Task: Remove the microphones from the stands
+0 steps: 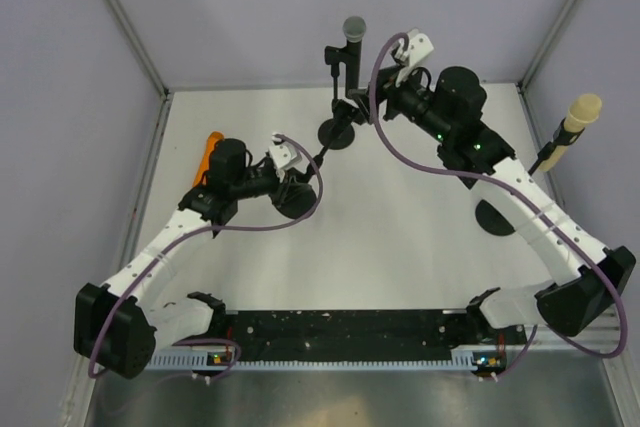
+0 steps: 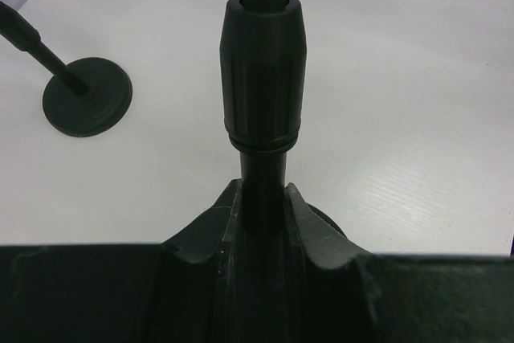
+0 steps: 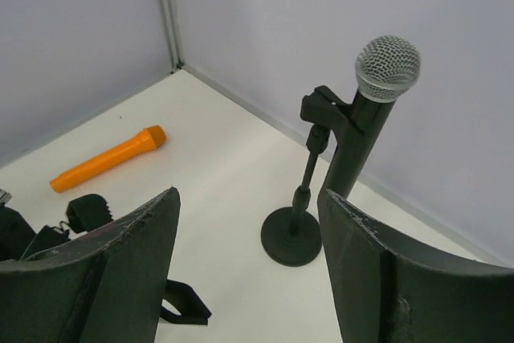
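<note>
I will move my left gripper past the orange microphone next to let go of the stand, because the bare tabletop by the wall is to its left in the top view.
A black microphone with a grey mesh head [image 1: 354, 29] stands upright in the clip of a black stand [image 1: 337, 133] at the back; it also shows in the right wrist view [image 3: 385, 70]. My right gripper [image 1: 366, 107] [image 3: 249, 194] is open and empty just in front of it, and the microphone's handle passes behind the right finger [image 3: 377, 271]. My left gripper [image 1: 295, 187] [image 2: 262, 190] is shut on the pole of another black stand [image 2: 263, 78], partway up. That stand holds no microphone.
An orange microphone [image 1: 210, 152] [image 3: 108, 158] lies on the table at the left. A beige microphone [image 1: 582, 110] sits in a third stand [image 1: 497, 217] at the right. Side and back walls enclose the table.
</note>
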